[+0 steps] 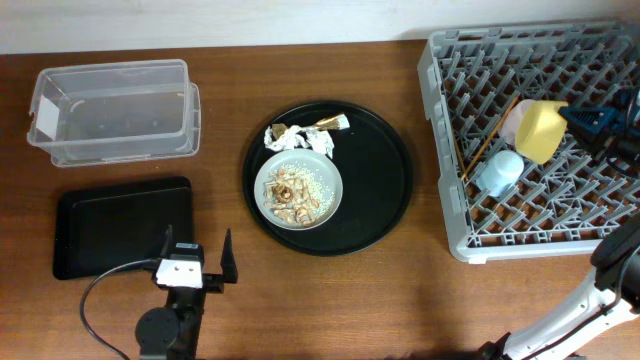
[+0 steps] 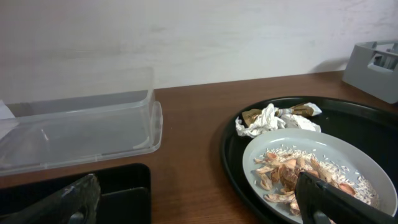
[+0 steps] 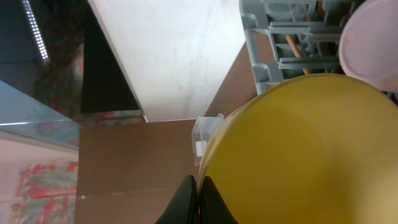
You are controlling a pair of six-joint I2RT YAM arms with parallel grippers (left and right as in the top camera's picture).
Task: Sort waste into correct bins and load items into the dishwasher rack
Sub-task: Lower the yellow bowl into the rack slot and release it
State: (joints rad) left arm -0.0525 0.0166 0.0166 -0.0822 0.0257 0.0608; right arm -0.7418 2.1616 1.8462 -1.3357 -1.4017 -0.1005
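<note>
The pegs lie below, so my right gripper will next lower the tilted bowl toward the rack's empty wires beside the blue cup. It will open there to let go of the bowl's rim.
My right gripper [image 1: 578,119] [image 3: 198,198] is shut on the rim of the yellow-green bowl [image 1: 541,130] [image 3: 311,149], which is tilted on edge inside the grey dishwasher rack [image 1: 452,215]. In the rack also lie a blue cup [image 1: 498,172], a pink cup [image 1: 514,116] [image 3: 373,43] and wooden chopsticks [image 1: 486,140]. The pale plate [image 1: 324,190] [image 2: 336,152] holds food scraps [image 1: 293,193] [image 2: 289,174] on the round black tray. Behind it lie white tissue [image 1: 288,138] [image 2: 267,121] and a gold wrapper [image 1: 331,123] [image 2: 300,111]. My left gripper [image 1: 198,264] [image 2: 199,211] is open and empty.
The clear plastic box [image 1: 112,110] [image 2: 81,127] stands at the back left, with the flat black tray [image 1: 110,232] [image 2: 121,186] in front of it, just left of my left gripper. The round black tray [image 1: 385,185] sits mid-table.
</note>
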